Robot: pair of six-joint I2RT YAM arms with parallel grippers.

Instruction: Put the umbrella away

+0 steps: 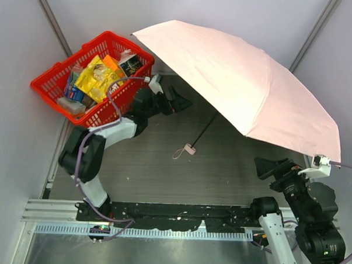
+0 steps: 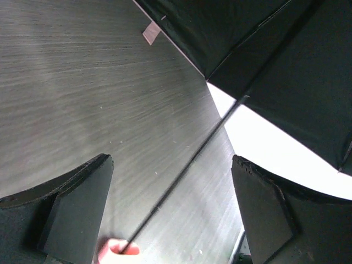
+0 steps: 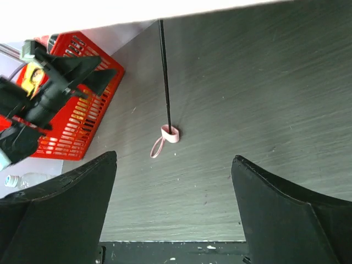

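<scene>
My left gripper moves to the right in the top view next and closes around the umbrella's bare stem below the canopy (image 1: 211, 118) (image 2: 187, 166), since the stem runs that way.
The umbrella (image 1: 248, 82) stands open, its pale pink canopy over the table's far right. Its thin black shaft (image 1: 206, 128) slants down to the small pink handle (image 1: 190, 149), which rests on the table with the wrist loop (image 1: 178, 154) beside it. My left gripper (image 1: 178, 100) is open and empty, just left of the shaft under the canopy's edge. In the left wrist view the shaft (image 2: 187, 170) runs between the open fingers. My right gripper (image 1: 274, 168) is open and empty at the near right. The right wrist view shows the handle (image 3: 170, 133) ahead.
A red basket (image 1: 91, 75) filled with packaged goods stands at the far left against the wall, right behind my left arm. Grey walls close in the table on the left, back and right. A metal rail (image 1: 161, 213) runs along the near edge.
</scene>
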